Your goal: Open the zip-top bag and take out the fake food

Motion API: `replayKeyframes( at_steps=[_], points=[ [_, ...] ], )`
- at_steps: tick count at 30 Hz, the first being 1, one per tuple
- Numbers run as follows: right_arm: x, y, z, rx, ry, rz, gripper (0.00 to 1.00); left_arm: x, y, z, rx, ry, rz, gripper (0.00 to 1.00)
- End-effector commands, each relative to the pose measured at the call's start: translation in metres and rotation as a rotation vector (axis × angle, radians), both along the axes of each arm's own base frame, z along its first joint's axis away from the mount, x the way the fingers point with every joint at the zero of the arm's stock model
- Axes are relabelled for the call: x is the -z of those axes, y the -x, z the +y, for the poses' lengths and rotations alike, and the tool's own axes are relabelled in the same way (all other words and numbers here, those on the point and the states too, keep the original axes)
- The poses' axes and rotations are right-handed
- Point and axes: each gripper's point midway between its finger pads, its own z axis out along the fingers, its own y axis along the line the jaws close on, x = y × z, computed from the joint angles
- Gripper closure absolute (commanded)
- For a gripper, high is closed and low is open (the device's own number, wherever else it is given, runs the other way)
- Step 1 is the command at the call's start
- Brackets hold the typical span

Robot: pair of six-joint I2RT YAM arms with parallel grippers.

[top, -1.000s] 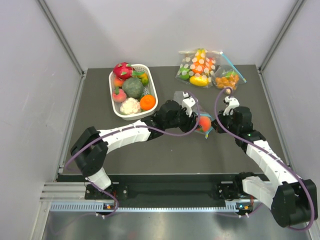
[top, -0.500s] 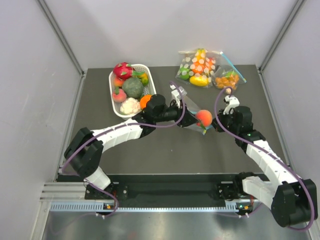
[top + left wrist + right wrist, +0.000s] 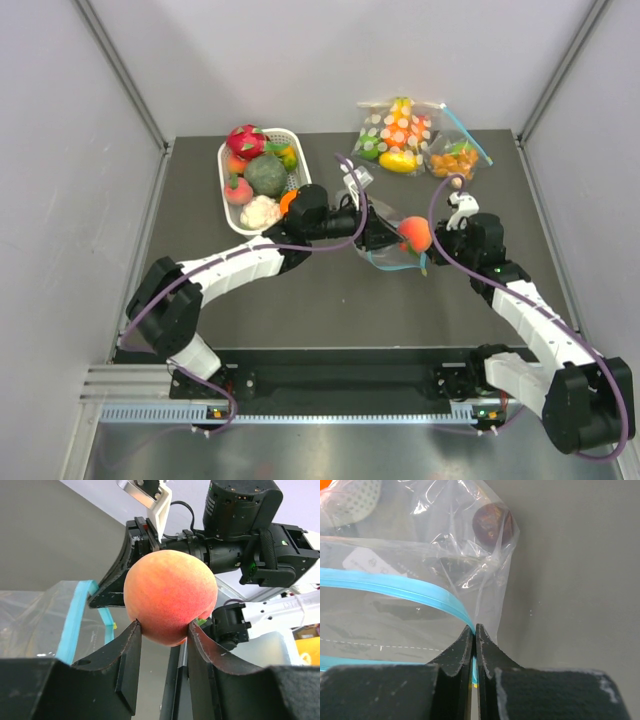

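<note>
My left gripper will next swing the peach [image 3: 415, 234] over the food-filled basket's cauliflower [image 3: 264, 208], to the left in the top view, turn its fingers down and release the peach.
My left gripper [image 3: 398, 236] is shut on an orange-pink peach [image 3: 415, 234], the fake food, and holds it above the mat in the middle right. In the left wrist view the peach [image 3: 170, 595] sits clamped between both fingers [image 3: 129, 645]. The clear zip-top bag [image 3: 382, 256] hangs just below and left of the peach, and its teal strip shows in the left wrist view [image 3: 75, 625]. My right gripper [image 3: 437, 243] is shut on the end of the teal zip strip [image 3: 420, 587], pinching it at the fingertips [image 3: 474, 631]. The rest of the bag [image 3: 410, 545] spreads to the left.
A white basket [image 3: 304, 178] at the back left holds a dragon fruit [image 3: 246, 140], green netted melon [image 3: 266, 174], cauliflower [image 3: 260, 212] and orange [image 3: 290, 200]. A polka-dot bag [image 3: 395, 130] and a small bag of orange pieces [image 3: 455, 160] lie at the back right. A small dark ball [image 3: 491, 522] lies inside the clear bag's far corner.
My left arm mainly lifted, moving only a little sideways. It now holds the peach higher and slightly further right, over the bag. My right gripper stayed on the zip strip.
</note>
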Motion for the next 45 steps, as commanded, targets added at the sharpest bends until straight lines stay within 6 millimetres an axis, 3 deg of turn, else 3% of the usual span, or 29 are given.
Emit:
replayKeyframes(
  at_steps=[1,6,11,13,17,20,21,24,27,28,31,36,40,45],
  points=[
    [-0.01,-0.007,-0.004,0.012,-0.003,-0.046,1.0,-0.066,-0.008,0.01,-0.063,0.097,-0.159,0.91],
    [-0.011,-0.006,-0.005,0.012,-0.002,-0.053,1.0,-0.079,-0.034,0.038,-0.164,0.091,-0.164,0.91],
    [-0.012,-0.006,-0.004,0.009,-0.006,-0.055,1.0,-0.087,-0.07,0.082,-0.317,0.083,-0.174,0.91],
    [-0.012,-0.005,-0.004,0.008,-0.007,-0.054,1.0,-0.081,-0.087,0.102,-0.396,0.038,-0.173,0.92],
    [-0.012,-0.005,-0.004,0.005,-0.009,-0.055,1.0,-0.071,-0.127,0.156,-0.634,-0.038,-0.154,0.92],
    [-0.012,-0.005,-0.004,0.005,-0.01,-0.055,1.0,-0.051,-0.155,0.205,-0.809,-0.116,-0.121,0.92],
    [-0.012,-0.005,-0.004,0.005,-0.01,-0.053,1.0,-0.044,-0.17,0.23,-0.933,-0.158,-0.124,0.92],
    [-0.012,-0.006,-0.004,0.001,-0.011,-0.053,1.0,-0.024,-0.189,0.271,-1.12,-0.306,-0.149,0.92],
    [-0.01,-0.006,-0.003,-0.003,-0.012,-0.047,1.0,-0.011,-0.202,0.283,-1.163,-0.39,-0.162,0.92],
    [-0.009,-0.006,-0.002,-0.006,-0.013,-0.045,1.0,0.005,-0.208,0.287,-1.174,-0.448,-0.138,0.92],
    [-0.008,-0.006,-0.002,-0.006,-0.012,-0.039,1.0,0.02,-0.216,0.294,-1.201,-0.522,-0.128,0.92],
    [-0.009,-0.007,-0.003,-0.002,-0.011,-0.044,1.0,0.045,-0.217,0.312,-1.259,-0.638,-0.118,0.92],
    [-0.007,-0.006,-0.002,-0.01,-0.014,-0.036,1.0,0.063,-0.213,0.308,-1.204,-0.679,-0.094,0.91],
    [-0.006,-0.006,-0.001,-0.014,-0.017,-0.032,1.0,0.073,-0.208,0.301,-1.148,-0.687,-0.071,0.86]
  ],
)
